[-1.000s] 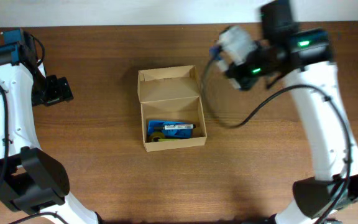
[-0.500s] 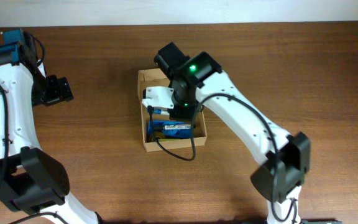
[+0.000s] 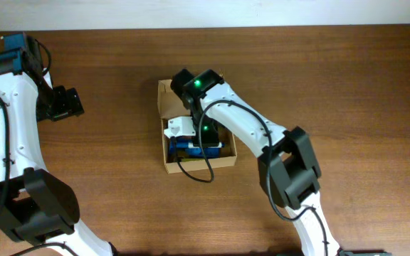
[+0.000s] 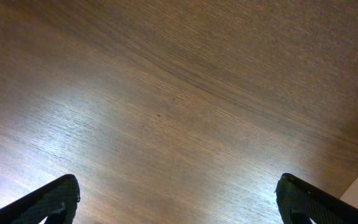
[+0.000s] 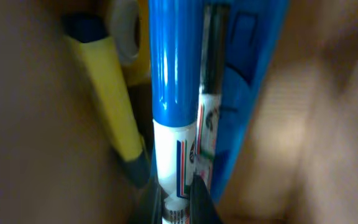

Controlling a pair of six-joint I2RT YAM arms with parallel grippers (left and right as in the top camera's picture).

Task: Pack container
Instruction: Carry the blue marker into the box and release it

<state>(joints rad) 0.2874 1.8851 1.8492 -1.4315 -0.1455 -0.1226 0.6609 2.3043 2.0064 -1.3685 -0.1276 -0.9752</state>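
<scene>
My right gripper lowers slightly next and releases the marker there, already inside the container's sides, since the blue flat case (image 3: pixel 203 152) (image 5: pixel 253 81) lies just below the gripper.
The tan cardboard container (image 3: pixel 198 166) sits mid-table with its flap lid (image 3: pixel 164 94) open toward the back. My right gripper (image 3: pixel 203 139) reaches down inside it. In the right wrist view it (image 5: pixel 174 196) is shut on a blue-and-white marker (image 5: pixel 174 93). The marker lies among a yellow marker (image 5: pixel 114 112), a thin black pen (image 5: pixel 213 56) and a blue flat case (image 5: pixel 253 81), with the box's cardboard wall (image 5: pixel 328 137) to the right. My left gripper (image 3: pixel 66 103) is open and empty over bare table at the far left (image 4: pixel 179 199).
The wooden table (image 3: pixel 347 142) surrounds the box. The right arm (image 3: pixel 240 117) crosses over the box's back right corner. A black cable (image 3: pixel 194 173) hangs over the box's front edge.
My right arm swung from the back right to the box with the marker, then lowered into it. The left arm has not moved.
</scene>
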